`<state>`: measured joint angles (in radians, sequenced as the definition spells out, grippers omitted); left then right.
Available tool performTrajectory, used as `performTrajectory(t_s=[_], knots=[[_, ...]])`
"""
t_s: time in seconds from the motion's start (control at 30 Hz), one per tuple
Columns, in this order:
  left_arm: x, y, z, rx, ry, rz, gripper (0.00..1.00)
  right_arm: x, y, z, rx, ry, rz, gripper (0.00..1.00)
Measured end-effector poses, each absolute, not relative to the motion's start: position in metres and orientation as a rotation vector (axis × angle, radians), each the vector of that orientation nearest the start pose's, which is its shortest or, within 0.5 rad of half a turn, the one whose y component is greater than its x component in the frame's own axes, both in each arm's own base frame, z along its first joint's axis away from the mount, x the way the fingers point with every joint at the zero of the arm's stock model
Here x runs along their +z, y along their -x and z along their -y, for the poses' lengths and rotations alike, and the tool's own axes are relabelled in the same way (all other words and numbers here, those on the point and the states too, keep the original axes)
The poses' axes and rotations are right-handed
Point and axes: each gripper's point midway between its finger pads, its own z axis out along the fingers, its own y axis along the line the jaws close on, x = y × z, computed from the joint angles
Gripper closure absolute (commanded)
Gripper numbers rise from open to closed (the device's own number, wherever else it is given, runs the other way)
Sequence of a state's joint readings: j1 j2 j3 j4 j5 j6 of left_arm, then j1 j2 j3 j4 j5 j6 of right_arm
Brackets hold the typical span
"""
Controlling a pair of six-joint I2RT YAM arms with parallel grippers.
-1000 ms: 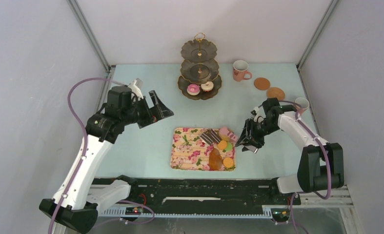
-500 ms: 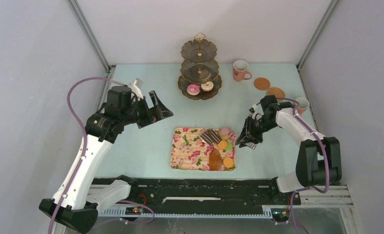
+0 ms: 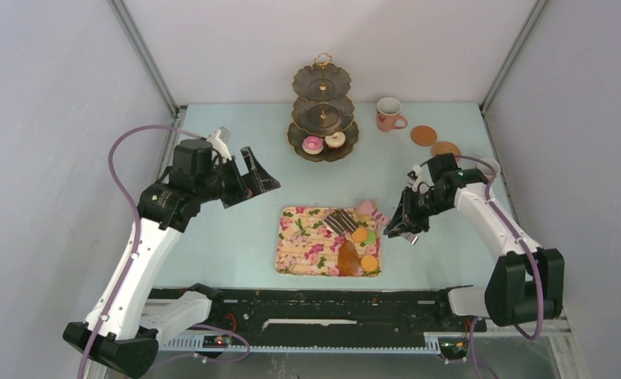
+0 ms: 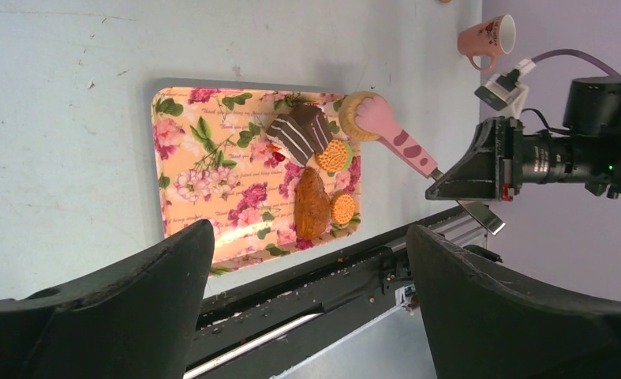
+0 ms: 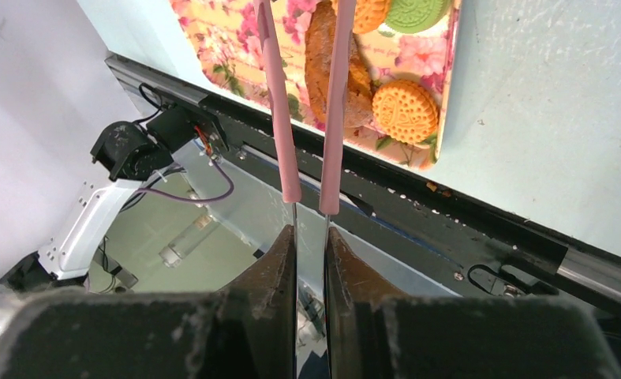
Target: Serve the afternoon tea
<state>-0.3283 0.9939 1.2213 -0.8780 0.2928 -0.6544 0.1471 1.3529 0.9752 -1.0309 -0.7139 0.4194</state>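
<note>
My right gripper rises and swings outward next, brings the tongs over the stand's middle level (image 3: 327,118) and spreads them there to let go of the round tan pastry, because that level stands empty above the donuts.
My right gripper (image 3: 396,225) is shut on the pink-handled tongs (image 3: 374,213), whose metal ends sit between my fingers in the right wrist view (image 5: 311,233). The tongs' pink heads (image 4: 376,118) are at the far right corner of the floral tray (image 3: 299,245), against a round tan macaron (image 4: 345,117). The tray holds a striped chocolate slice (image 3: 340,221), orange macarons (image 3: 359,234), a green macaron (image 3: 371,238) and a croissant (image 3: 347,257). Pink (image 3: 312,144) and white (image 3: 335,140) donuts sit on the tiered stand (image 3: 323,118). My left gripper (image 3: 248,178) is open and empty, raised left of the tray.
A pink mug (image 3: 387,114) and two cork coasters (image 3: 424,135) (image 3: 446,148) lie at the back right. Another pink mug (image 4: 488,39) stands behind my right arm. Grey walls close in both sides; the black rail (image 3: 331,304) runs along the near edge.
My right gripper with the tongs has risen slightly, and the tongs' heads now sit at the tray's far right corner. The left arm has not moved.
</note>
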Motion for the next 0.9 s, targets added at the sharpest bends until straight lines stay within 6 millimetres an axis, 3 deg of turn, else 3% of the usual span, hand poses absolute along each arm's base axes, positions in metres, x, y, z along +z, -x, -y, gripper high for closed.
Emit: performTrajectory(t_s=[0.2, 0.33, 0.47, 0.63, 0.8, 0.9], knots=[[0.281, -0.229, 0.157, -0.846, 0.208, -2.315, 0.02, 0.154, -0.185, -0.157, 1.153, -0.294, -2.894, 0.93], [0.283, -0.228, 0.157, -0.848, 0.207, -2.310, 0.02, 0.173, -0.209, -0.162, 1.173, -0.316, -2.836, 0.93], [0.282, -0.228, 0.157, -0.848, 0.207, -2.312, 0.02, 0.212, -0.264, -0.171, 1.193, -0.271, -2.706, 0.93], [0.283, -0.234, 0.159, -0.840, 0.199, -2.321, 0.02, 0.244, -0.333, -0.180, 1.197, -0.222, -2.615, 0.92], [0.286, -0.241, 0.159, -0.807, 0.152, -2.334, 0.02, 0.247, -0.395, -0.188, 1.196, -0.213, -2.586, 0.92], [0.289, -0.245, 0.157, -0.776, 0.119, -2.342, 0.02, 0.241, -0.419, -0.193, 1.207, -0.238, -2.592, 0.91]])
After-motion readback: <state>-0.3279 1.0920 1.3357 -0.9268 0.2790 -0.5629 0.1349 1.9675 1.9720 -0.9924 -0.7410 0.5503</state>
